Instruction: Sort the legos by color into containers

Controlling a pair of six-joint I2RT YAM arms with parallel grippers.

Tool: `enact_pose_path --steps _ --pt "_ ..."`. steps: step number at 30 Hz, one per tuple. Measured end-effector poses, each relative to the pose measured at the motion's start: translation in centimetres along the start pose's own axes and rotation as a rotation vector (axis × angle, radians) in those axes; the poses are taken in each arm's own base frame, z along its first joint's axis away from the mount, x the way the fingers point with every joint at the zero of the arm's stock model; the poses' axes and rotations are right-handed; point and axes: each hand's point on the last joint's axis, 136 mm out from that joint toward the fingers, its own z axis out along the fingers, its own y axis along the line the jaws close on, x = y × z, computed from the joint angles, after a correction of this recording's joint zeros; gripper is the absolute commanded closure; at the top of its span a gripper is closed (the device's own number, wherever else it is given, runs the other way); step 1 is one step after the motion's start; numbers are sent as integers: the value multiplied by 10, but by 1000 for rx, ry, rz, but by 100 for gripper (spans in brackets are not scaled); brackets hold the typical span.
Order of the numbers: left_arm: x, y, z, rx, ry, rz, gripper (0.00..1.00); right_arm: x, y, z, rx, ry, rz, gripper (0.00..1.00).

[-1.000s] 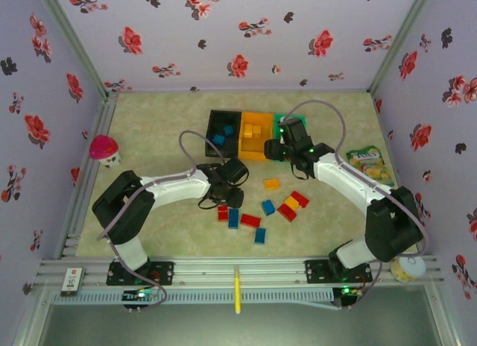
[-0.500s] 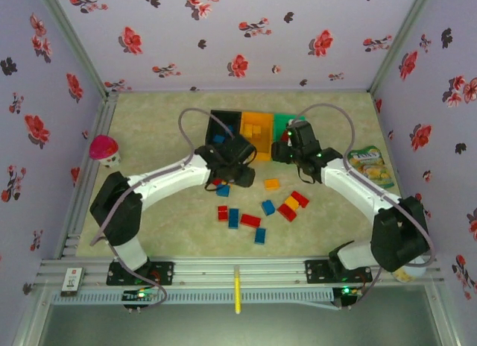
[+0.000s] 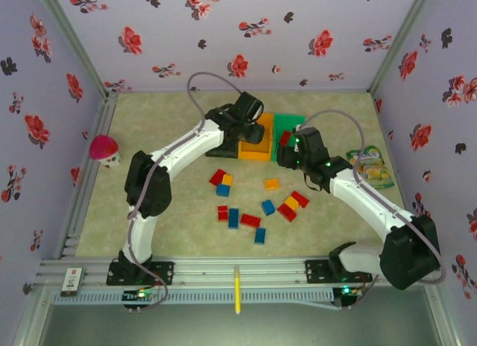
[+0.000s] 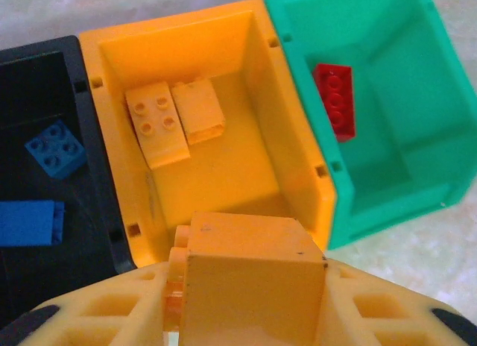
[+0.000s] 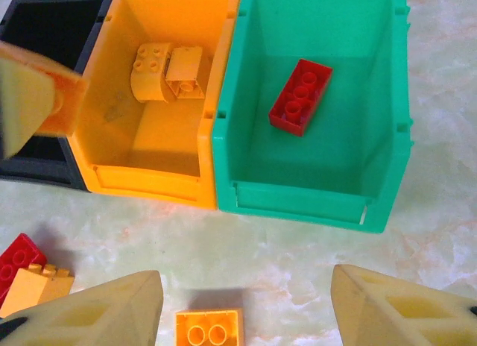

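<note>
The robot's right gripper will move back and down, with its fingers open, over the blue lego nearest the loose orange one.
My left gripper [image 4: 250, 286] is shut on an orange lego [image 4: 246, 264] and hangs over the near wall of the orange container [image 4: 186, 40]. Two orange legos [image 4: 171, 118] lie inside that container. The black container [image 4: 97, 174] to its left holds two blue legos [image 4: 54, 146]. In the green container [image 5: 313, 189] lies one red lego [image 5: 300, 97]. My right gripper [image 5: 246, 305] stands open just in front of the green container, above a loose orange lego [image 5: 210, 327] on the table. Several red, blue and orange legos [image 3: 250, 220] are scattered on the table.
A green snack packet [image 3: 370, 165] lies to the right of the containers. A pink-topped mushroom toy [image 3: 103, 149] stands at the left edge. A yellow pen [image 3: 237, 290] rests on the front rail. Flowered walls close in three sides.
My left arm has swung from the loose pile up and back to the orange container, carrying the orange lego. My right gripper has drawn back a little from the green container towards the near side.
</note>
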Motion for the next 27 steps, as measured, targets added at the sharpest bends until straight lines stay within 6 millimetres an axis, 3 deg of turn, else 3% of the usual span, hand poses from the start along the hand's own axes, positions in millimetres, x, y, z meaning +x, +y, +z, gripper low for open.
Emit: enact_pose_path --steps 8,12,17,22,27 --pt "8 9 37 6 49 33 61 30 -8 8 9 64 31 38" --pt "8 9 42 14 54 45 47 36 -8 11 5 81 45 38" --pt "-3 10 38 26 30 44 32 42 -6 15 -8 94 54 39" --pt "-8 14 33 25 15 37 29 59 1 18 -33 126 33 39" --pt "-3 18 -5 34 -16 35 28 81 15 17 -65 163 -16 39"
